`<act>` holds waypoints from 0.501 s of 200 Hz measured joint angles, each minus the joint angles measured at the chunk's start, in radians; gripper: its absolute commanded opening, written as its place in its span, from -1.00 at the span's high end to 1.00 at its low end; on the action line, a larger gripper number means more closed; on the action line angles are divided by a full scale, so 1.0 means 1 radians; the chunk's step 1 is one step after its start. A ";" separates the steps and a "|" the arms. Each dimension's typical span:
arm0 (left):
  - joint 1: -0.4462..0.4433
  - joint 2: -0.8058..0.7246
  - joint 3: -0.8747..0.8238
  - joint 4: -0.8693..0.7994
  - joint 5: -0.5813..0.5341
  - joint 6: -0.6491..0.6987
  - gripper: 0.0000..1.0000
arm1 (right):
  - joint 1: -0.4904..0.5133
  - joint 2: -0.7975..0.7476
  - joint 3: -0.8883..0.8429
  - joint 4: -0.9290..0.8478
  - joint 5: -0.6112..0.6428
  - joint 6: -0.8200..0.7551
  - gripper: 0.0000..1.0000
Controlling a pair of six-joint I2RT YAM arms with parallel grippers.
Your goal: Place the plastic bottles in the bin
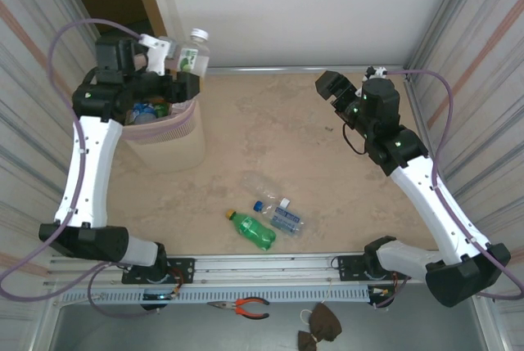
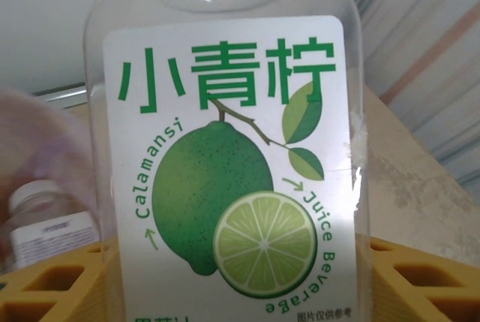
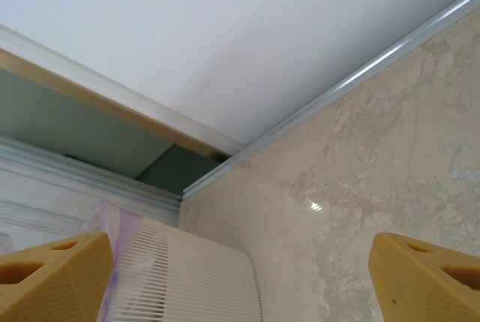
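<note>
My left gripper shifts over the bottles inside the bin next. It then lowers to the bin's opening (image 1: 166,109) below and releases its bottle there, as the bottle hangs past the bin's rim.
My left gripper (image 1: 185,75) is shut on a clear plastic bottle (image 1: 194,50) with a white cap, held upright over the far rim of the bin (image 1: 168,145). In the left wrist view its lime label (image 2: 225,164) sits close between my yellow fingers (image 2: 424,277). Several bottles lie inside the bin, one with a white cap (image 2: 49,221). On the table lie a green bottle (image 1: 252,230), a blue-labelled clear bottle (image 1: 283,217) and a crushed clear bottle (image 1: 262,185). My right gripper (image 1: 334,89) hangs open and empty at the back right, facing the bin (image 3: 187,277).
Corrugated walls close in the table on both sides, and a white wall stands at the back. Pliers (image 1: 246,308) and a brown object (image 1: 319,326) lie below the near rail. Bare tabletop (image 1: 278,134) stretches between the bin and my right arm.
</note>
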 measured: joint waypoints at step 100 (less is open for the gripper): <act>0.163 -0.024 -0.126 -0.053 -0.027 -0.034 -0.07 | -0.004 -0.006 -0.015 -0.001 -0.007 0.000 -0.75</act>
